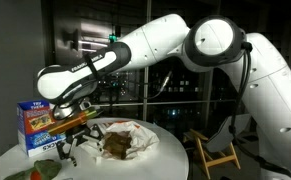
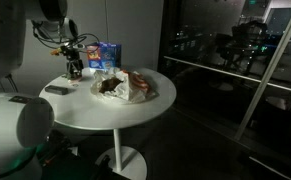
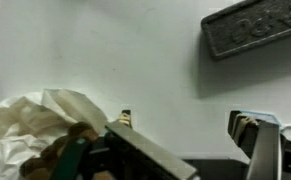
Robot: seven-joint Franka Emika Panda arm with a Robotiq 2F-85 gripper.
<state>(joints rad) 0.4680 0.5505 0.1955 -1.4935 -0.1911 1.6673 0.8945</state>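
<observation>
The robot's gripper needs to move away from the paper toward the green thing (image 1: 43,170) farther out on the table and lower onto it.
My gripper (image 3: 185,125) is open, with only bare white tabletop between its two fingers. It hangs just above the round white table (image 1: 170,150) in both exterior views, between a blue and white box (image 1: 40,125) and a crumpled white paper (image 1: 130,135) that holds a brown lump. In the wrist view the paper (image 3: 30,120) lies just beside one finger, with brown and green bits at its edge. A flat grey rectangular object (image 3: 255,25) lies on the table further off. The gripper (image 2: 75,68) stands next to the box (image 2: 107,53).
A green thing (image 1: 30,172) lies farther out on the table. A dark flat object (image 2: 57,90) lies near the rim. A wooden chair (image 1: 213,150) stands beside the table. Dark glass walls lie behind.
</observation>
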